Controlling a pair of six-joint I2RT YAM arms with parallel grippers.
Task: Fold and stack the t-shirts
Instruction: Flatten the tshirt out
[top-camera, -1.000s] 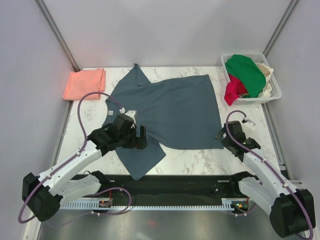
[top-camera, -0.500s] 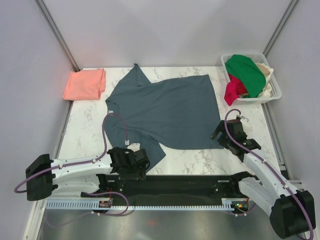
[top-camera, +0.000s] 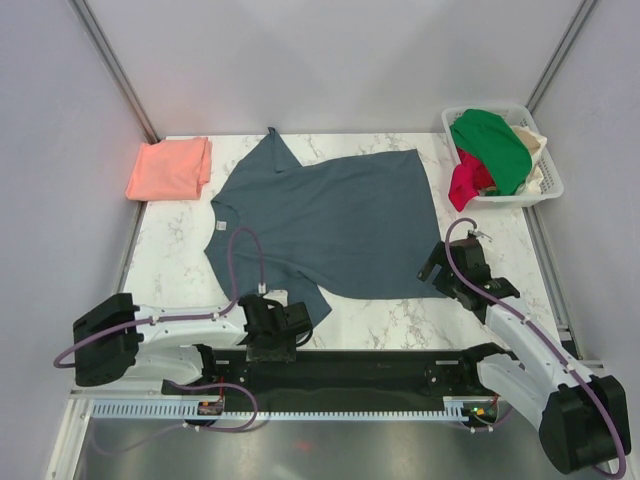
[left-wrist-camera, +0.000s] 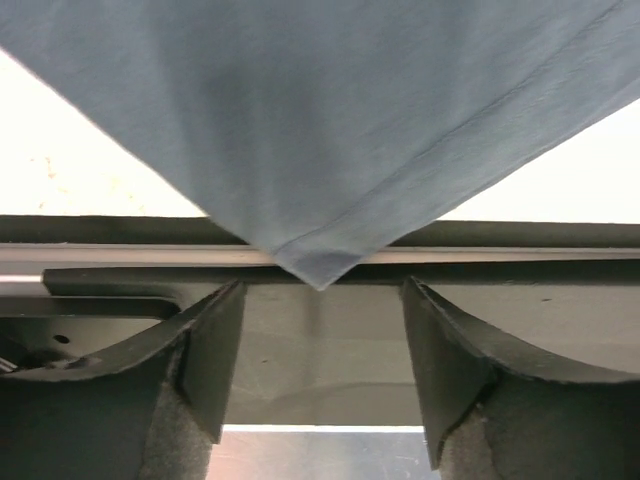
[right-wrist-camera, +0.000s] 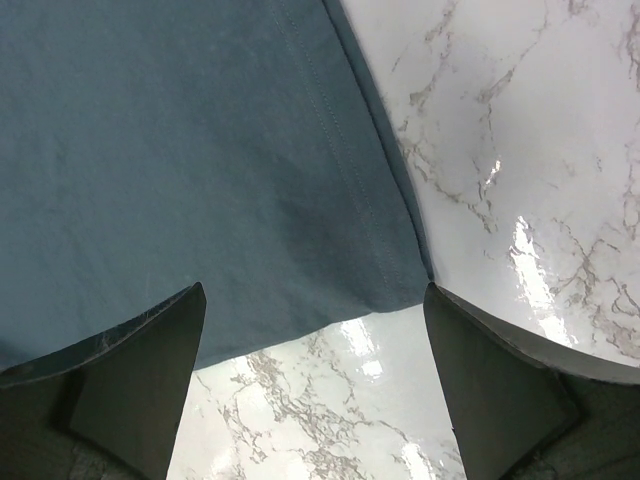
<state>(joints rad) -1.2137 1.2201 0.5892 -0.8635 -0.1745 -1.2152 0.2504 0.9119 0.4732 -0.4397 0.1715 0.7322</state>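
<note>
My right gripper needs to move right in the wrist view and go down around the blue t-shirt's hem corner (top-camera: 443, 295) (right-wrist-camera: 415, 293), because that corner is below the gripper next to one finger.
A large slate-blue t-shirt (top-camera: 335, 220) lies spread flat on the marble table (top-camera: 400, 318). A salmon-pink t-shirt (top-camera: 168, 168) lies folded at the back left. My left gripper (top-camera: 292, 318) sits low at the table's near edge, at the tip of the blue shirt's near sleeve. In the left wrist view that sleeve tip (left-wrist-camera: 318, 275) hangs just ahead of the left gripper (left-wrist-camera: 320, 370), which is open and holds nothing. My right gripper (top-camera: 432, 268) stands open over the hem's near right corner (right-wrist-camera: 395, 285), and the right gripper (right-wrist-camera: 315, 400) has the shirt's hem corner between its fingers.
A white basket (top-camera: 553, 182) at the back right holds green (top-camera: 490, 145), red and cream garments. A black rail (top-camera: 350, 372) runs along the table's near edge, right under the left gripper. Grey walls close in the sides and back.
The left arm has swung down from over the shirt's left side to the near edge by the sleeve tip, and its jaws have narrowed a little. The right gripper has edged toward the hem corner.
</note>
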